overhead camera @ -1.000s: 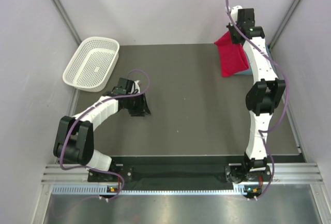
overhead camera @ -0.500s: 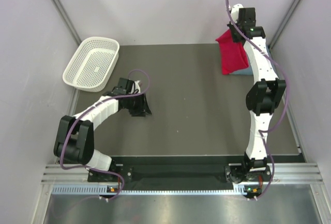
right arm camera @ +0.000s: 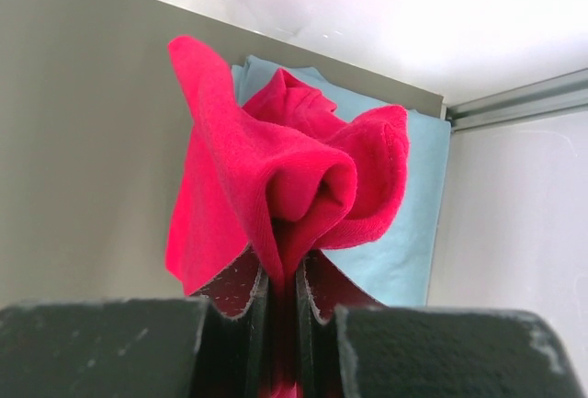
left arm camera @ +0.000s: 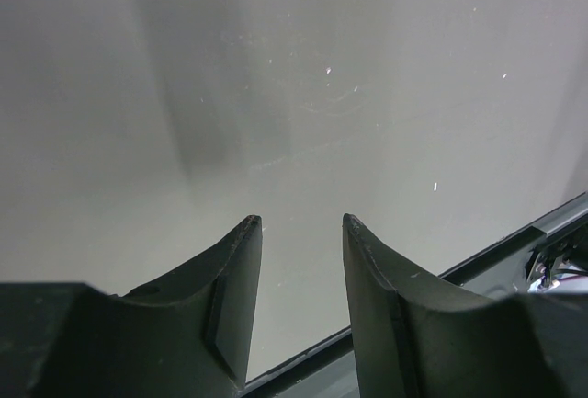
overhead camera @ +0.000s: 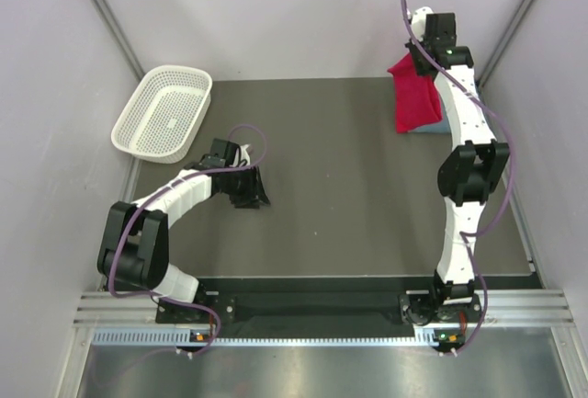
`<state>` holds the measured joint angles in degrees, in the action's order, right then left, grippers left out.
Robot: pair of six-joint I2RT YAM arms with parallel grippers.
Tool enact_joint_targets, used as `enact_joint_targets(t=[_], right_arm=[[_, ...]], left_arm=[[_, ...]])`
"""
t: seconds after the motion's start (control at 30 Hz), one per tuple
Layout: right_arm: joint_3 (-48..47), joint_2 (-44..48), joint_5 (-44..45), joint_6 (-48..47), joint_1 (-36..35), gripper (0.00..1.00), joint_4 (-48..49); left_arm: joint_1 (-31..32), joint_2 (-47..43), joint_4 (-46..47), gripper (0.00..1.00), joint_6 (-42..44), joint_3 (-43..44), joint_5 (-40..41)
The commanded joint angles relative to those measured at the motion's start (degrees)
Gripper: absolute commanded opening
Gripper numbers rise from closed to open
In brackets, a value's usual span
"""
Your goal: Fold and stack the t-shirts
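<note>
The blue-grey t-shirt's side [overhead camera: 445, 122] [right arm camera: 397, 219] lies bare below my right gripper, to its right in the top view. My right gripper shifts there next, lowers and releases the red t-shirt.
The red t-shirt [overhead camera: 415, 96] hangs bunched at the far right of the table, and my right gripper [overhead camera: 424, 60] is shut on its top fold. In the right wrist view the red t-shirt [right arm camera: 285, 182] bulges out from between the fingers [right arm camera: 246, 297]. Directly under it lies the blue-grey t-shirt [right arm camera: 409, 223], flat in the back right corner; from above, the blue-grey t-shirt [overhead camera: 430, 127] shows only as a sliver. My left gripper [overhead camera: 258, 187] rests low over the dark mat at centre-left, open, with nothing between its fingers [left arm camera: 234, 278].
A white mesh basket [overhead camera: 163, 111] sits at the back left, beyond the left arm. The dark mat [overhead camera: 340, 187] covers the table between the arms. Grey walls and metal posts close in the back and both sides.
The red t-shirt held by my right gripper has shifted slightly right and back, settling more squarely over the blue-grey one. The left arm has stayed still.
</note>
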<state>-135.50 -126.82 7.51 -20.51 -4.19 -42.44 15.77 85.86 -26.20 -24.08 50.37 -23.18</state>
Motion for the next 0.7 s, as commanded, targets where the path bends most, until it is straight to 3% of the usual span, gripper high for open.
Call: enact_joint_targets(t=[0.0,0.67], right_arm=[[-1.6,6.9,1.2,-1.2,0.8,0.00,1.2],[-1.2,3.0,0.2,-2.9,1.8,0.00,2.4]], left_arm=[[-0.5,0.1,1.5,0.45,0.5,1.4,-1.3],[-0.7,-0.3,1.1,0.45,0.5,0.1,-1.4]])
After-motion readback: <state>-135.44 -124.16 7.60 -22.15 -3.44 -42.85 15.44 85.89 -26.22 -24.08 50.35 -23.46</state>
